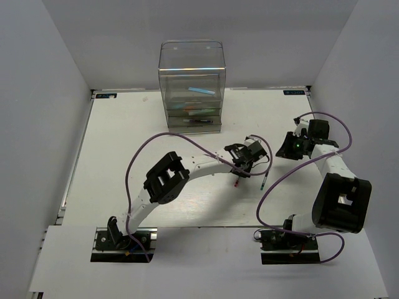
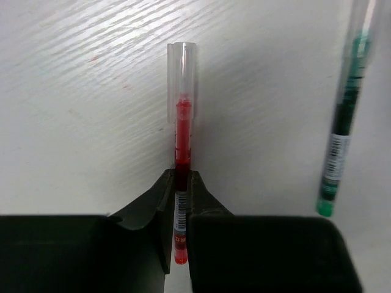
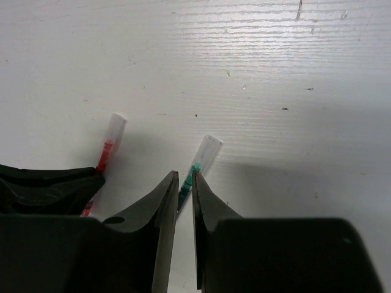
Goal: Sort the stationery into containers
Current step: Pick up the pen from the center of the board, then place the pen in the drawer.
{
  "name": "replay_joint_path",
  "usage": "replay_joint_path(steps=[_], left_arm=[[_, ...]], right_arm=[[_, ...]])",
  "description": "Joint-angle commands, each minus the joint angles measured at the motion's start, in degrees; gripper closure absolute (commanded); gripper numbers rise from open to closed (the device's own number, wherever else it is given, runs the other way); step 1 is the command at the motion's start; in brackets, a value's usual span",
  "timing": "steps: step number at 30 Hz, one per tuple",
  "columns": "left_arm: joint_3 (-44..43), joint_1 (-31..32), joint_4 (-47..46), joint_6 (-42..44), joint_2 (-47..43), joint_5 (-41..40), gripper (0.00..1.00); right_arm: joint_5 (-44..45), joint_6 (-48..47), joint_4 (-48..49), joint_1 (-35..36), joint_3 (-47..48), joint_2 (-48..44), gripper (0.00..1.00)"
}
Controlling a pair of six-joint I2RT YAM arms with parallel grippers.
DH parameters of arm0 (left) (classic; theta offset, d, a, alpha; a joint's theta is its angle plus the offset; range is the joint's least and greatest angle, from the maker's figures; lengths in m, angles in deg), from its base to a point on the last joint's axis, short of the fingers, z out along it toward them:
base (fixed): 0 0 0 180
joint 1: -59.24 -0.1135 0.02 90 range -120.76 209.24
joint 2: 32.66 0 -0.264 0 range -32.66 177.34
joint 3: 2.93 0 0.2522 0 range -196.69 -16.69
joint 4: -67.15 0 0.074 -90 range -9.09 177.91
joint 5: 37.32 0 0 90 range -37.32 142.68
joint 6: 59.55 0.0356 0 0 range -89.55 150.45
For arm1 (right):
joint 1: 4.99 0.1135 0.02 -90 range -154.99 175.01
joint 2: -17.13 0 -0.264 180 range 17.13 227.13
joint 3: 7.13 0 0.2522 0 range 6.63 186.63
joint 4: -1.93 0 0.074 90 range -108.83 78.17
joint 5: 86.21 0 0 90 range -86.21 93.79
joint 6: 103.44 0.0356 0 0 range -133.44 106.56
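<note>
The robot's left gripper needs to carry the red pen up and outward to the lowest drawer and let it go there, because another pen is already inside.
My left gripper is shut on the red pen, low over the table near its middle. In the left wrist view its fingertips pinch the pen's barrel and the clear cap points away. The teal pen lies on the table just right of it and also shows in the left wrist view. My right gripper hovers to the right, above the table. In its wrist view the right gripper is nearly shut and empty, with the teal pen below it. The clear drawer unit stands at the back and holds a light blue pen.
Other pens lie in the lower drawers of the unit. The left gripper's body and the red pen show at the left of the right wrist view. Purple cables loop over both arms. Grey walls enclose the white table.
</note>
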Motion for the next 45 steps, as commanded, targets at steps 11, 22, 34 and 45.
replay_joint_path(steps=[11, 22, 34, 45], left_arm=[[20.0, -11.3, -24.0, -24.9, -21.4, 11.3, 1.0], [37.5, -19.0, -40.8, -47.6, -32.2, 3.6, 1.0], [33.7, -25.5, -38.4, -71.8, -27.3, -4.7, 1.0], [19.0, -30.8, -23.6, -75.9, -17.8, -4.7, 1.0]], right_arm=[[-1.7, -2.2, 1.4, -0.1, 0.0, -2.0, 0.78], [-2.4, -2.8, 2.0, 0.1, 0.3, -1.8, 0.78], [-2.4, -3.4, 1.6, 0.1, 0.7, -1.8, 0.78], [-2.1, -3.6, 1.8, 0.1, -0.1, -2.5, 0.78]])
